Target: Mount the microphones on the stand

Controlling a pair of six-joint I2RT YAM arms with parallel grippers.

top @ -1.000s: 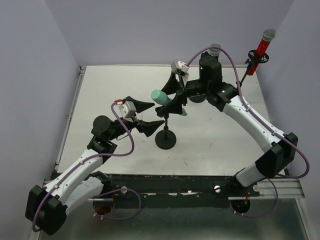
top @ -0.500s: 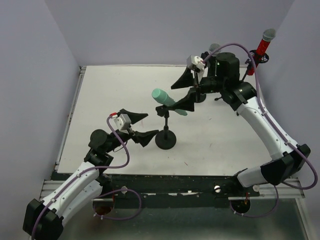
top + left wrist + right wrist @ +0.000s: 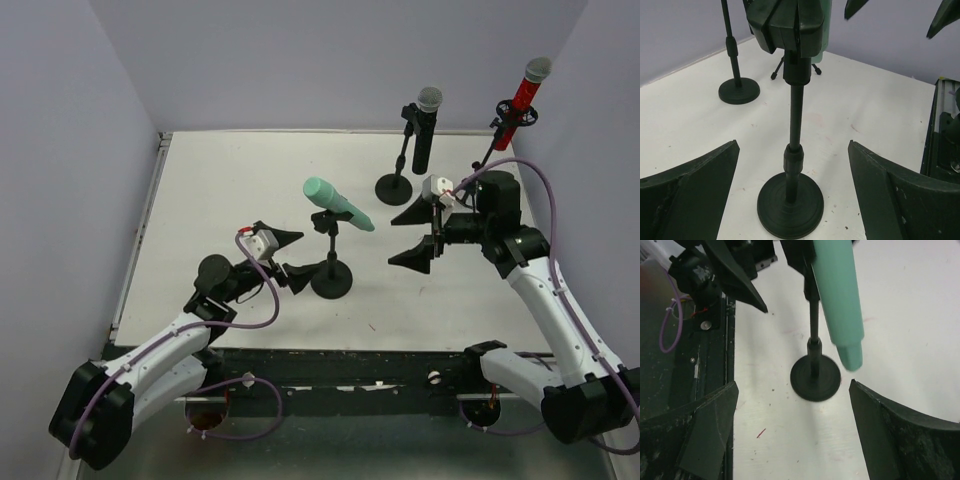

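I will move my left gripper to the right in the top view, onto the part of the near stand's pole beneath the clip [image 3: 333,243] [image 3: 796,106]. The thin pole is lined up between its open fingers.
The mint-green microphone [image 3: 338,204] sits tilted in the clip of the near stand [image 3: 331,279]; it also shows in the right wrist view [image 3: 840,300]. The black microphone [image 3: 424,128] stands upright in the back stand [image 3: 394,187]. The red microphone [image 3: 522,100] sits in the tripod stand [image 3: 497,135] at the back right. My left gripper [image 3: 294,256] is open and empty, just left of the near stand's pole [image 3: 796,125]. My right gripper [image 3: 418,237] is open and empty, right of that stand and apart from it.
The table's raised rim [image 3: 140,230] runs along the left side. The black front rail [image 3: 340,365] with the arm bases lies along the near edge. Purple cables [image 3: 255,300] loop off both arms.
My right gripper has pulled back from the mint-green microphone, moving right and toward the near edge, uncovering the black microphone. My left gripper has drawn back slightly and lowered beside the near stand.
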